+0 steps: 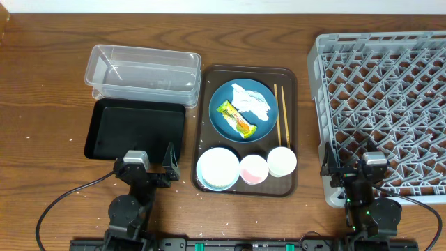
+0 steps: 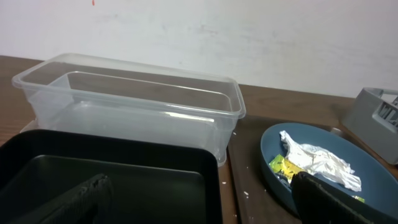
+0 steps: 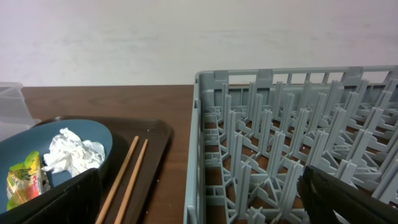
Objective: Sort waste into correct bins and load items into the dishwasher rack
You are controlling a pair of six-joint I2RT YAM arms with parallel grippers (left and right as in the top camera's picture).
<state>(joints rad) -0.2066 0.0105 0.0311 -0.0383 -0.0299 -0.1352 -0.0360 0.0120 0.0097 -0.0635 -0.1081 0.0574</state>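
Observation:
The pink cup stands open-topped right of my left gripper in the overhead view; that gripper will swing across next, tip down and straddle the cup at its bowl-side rim.
A blue plate on the brown serving tray holds a crumpled white tissue and a green, yellow and orange wrapper. Chopsticks lie to the right of the plate. A white bowl, pink cup and white cup stand at the tray's front. The clear tub and black tray lie to the left, the grey rack to the right. My left gripper is open and empty at the black tray's front edge. My right gripper is open and empty at the rack's front left corner.
Loose rice grains dot the table between the black tray and the serving tray. The left wrist view shows the tub, black tray and plate. The right wrist view shows the chopsticks and rack wall.

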